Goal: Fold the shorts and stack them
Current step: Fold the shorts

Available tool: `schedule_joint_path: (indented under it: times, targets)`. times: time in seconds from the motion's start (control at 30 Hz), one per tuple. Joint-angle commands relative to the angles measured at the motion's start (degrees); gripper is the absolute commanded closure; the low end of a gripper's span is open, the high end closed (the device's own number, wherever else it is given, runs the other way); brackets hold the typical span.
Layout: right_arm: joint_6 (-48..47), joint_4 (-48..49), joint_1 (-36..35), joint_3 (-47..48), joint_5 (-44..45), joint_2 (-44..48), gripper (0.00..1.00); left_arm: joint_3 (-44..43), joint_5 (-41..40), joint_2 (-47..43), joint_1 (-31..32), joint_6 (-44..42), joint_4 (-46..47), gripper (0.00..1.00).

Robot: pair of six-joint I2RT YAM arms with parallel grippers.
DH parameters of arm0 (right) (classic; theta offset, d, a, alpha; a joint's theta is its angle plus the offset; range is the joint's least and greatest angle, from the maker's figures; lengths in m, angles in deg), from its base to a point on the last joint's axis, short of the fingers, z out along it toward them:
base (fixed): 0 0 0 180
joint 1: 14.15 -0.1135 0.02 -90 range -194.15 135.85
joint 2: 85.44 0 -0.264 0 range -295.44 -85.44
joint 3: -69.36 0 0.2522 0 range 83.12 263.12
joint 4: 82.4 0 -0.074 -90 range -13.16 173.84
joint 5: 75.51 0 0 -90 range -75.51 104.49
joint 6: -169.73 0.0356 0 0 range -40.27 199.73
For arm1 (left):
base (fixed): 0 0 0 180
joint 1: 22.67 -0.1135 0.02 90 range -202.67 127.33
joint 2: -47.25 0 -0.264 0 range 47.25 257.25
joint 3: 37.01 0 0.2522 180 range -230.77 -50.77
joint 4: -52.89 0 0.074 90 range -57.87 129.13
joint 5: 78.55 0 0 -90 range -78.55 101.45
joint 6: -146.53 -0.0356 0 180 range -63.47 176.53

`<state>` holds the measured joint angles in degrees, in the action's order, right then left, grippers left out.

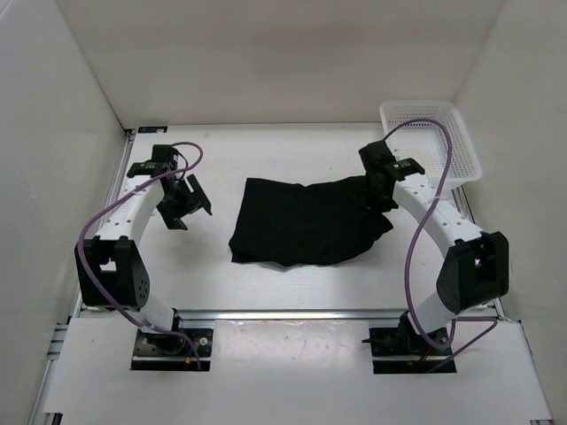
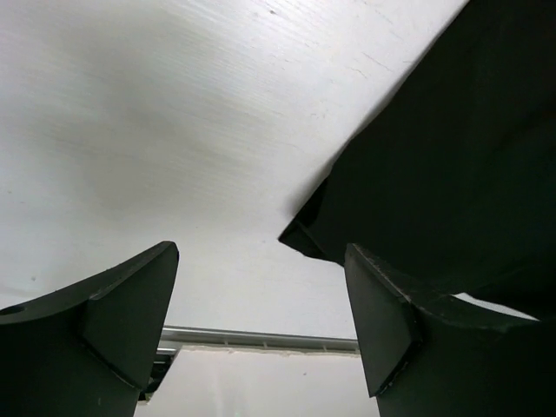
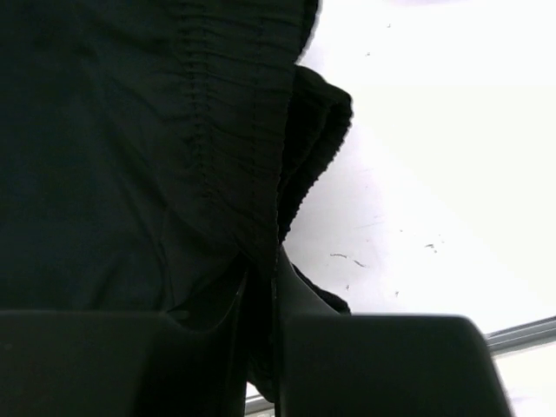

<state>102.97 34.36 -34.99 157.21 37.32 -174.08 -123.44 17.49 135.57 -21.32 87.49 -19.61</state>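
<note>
The right gripper goes to the left in the top view next and releases the waistband over the shorts' opposite end [image 1: 252, 215], because the shorts are folded in half lengthwise but still lie at their full length.
The black shorts [image 1: 306, 221] lie spread in the middle of the white table. My right gripper [image 1: 379, 188] is shut on the shorts' gathered waistband edge [image 3: 252, 156] at their right end, with the fabric pinched between the jaws. My left gripper [image 1: 188, 205] is open and empty, hovering above the table to the left of the shorts. In the left wrist view a corner of the shorts [image 2: 434, 156] lies ahead and to the right of my open fingers [image 2: 130, 304].
A white mesh basket [image 1: 431, 142] stands at the back right corner. White walls enclose the table on three sides. An aluminium rail [image 1: 292, 313] runs along the near edge between the arm bases.
</note>
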Motion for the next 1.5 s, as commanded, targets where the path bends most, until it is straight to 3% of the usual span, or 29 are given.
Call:
schedule_joint_path:
  times: [0.0, 0.07, 0.13, 0.17, 0.23, 0.3, 0.63, 0.97, 1.3, 1.47]
  targets:
    - [-1.5, -4.0, -2.6, 6.4, 4.4, 1.4, 1.00, 1.8, 1.3, 2.4, 1.6, 0.5, 3.5, 0.12]
    - [-1.5, -5.1, -4.9, 9.0, 5.2, 0.1, 1.00, 1.8, 1.3, 4.9, 2.2, 0.5, 5.0, 0.12]
    - [-1.5, -6.5, -8.0, 13.4, 6.8, -2.1, 1.00, 1.8, 1.3, 9.2, 2.9, 0.0, 6.7, 0.18]
    - [-1.5, -7.6, -8.9, 14.8, 6.8, -3.0, 1.00, 1.2, 1.9, 10.7, 3.6, 0.0, 6.7, 0.42]
    - [-1.0, -8.7, -11.4, 19.0, 8.2, -5.6, 1.00, -0.3, 1.3, 14.8, 4.1, -0.6, 7.2, 0.72]
    - [-0.5, -9.3, -12.6, 20.8, 8.8, -8.0, 1.00, -1.8, 1.3, 17.6, 5.4, -0.6, 7.8, 0.90]
    - [0.0, -10.9, -17.4, 28.0, 9.3, -14.4, 1.00, -5.5, 2.0, 24.5, 10.3, -0.7, 8.8, 0.90]
    - [0.6, -13.0, -20.5, 35.8, 7.5, -19.7, 1.00, -5.0, 1.4, 26.1, 10.3, -0.7, 9.3, 0.90]
    - [2.4, -12.4, -25.5, 53.2, -3.7, -33.3, 1.00, -4.4, 0.8, 25.6, 10.3, -0.2, 9.3, 0.90]
    - [4.3, -2.3, -26.6, 56.3, -15.6, -36.7, 1.00, -4.4, 0.8, 26.1, 10.3, -0.2, 9.3, 0.90]
